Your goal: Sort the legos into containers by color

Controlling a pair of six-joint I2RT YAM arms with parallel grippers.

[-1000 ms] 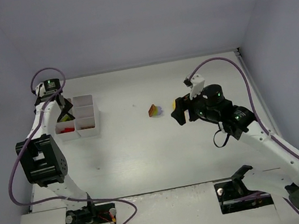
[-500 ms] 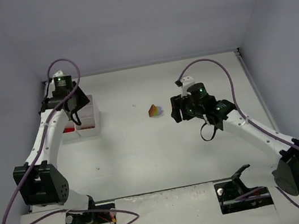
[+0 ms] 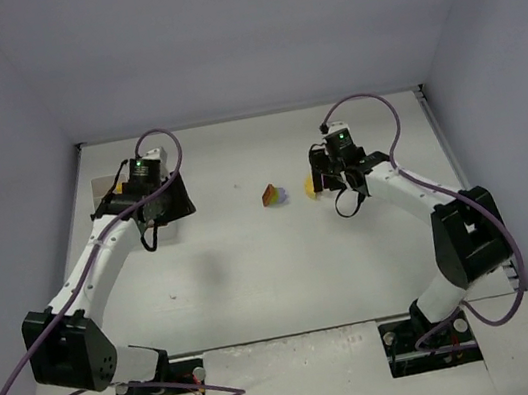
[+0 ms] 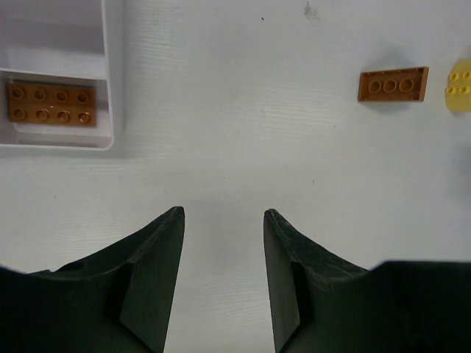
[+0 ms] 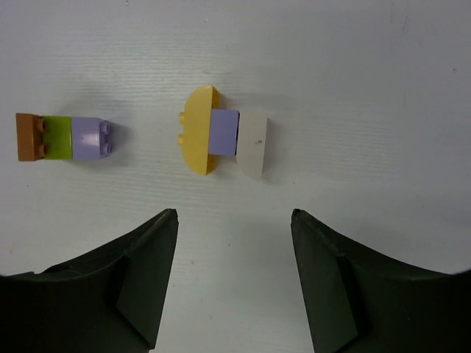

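The robot's right hand has the brown-and-green stack below it and to its left in the top view, so it will go that way, turn and come down on the stack's lilac end.
A stack of brown, lime green and lilac legos lies on its side on the table. It also shows in the top view, and its brown hollow underside shows in the left wrist view. A second stack of yellow, lilac and whitish pieces lies just ahead of my open, empty right gripper. My left gripper is open and empty over bare table, right of the white tray. A brown-orange brick lies in the tray's near compartment.
In the top view my left wrist hides most of the tray. The white table is enclosed by grey walls at the back and sides. A yellow studded piece shows at the right edge of the left wrist view.
My left arm has swung from over the tray to the right, out over the table. My right arm has swung toward the back, up to the yellow stack. The loose legos have not moved.
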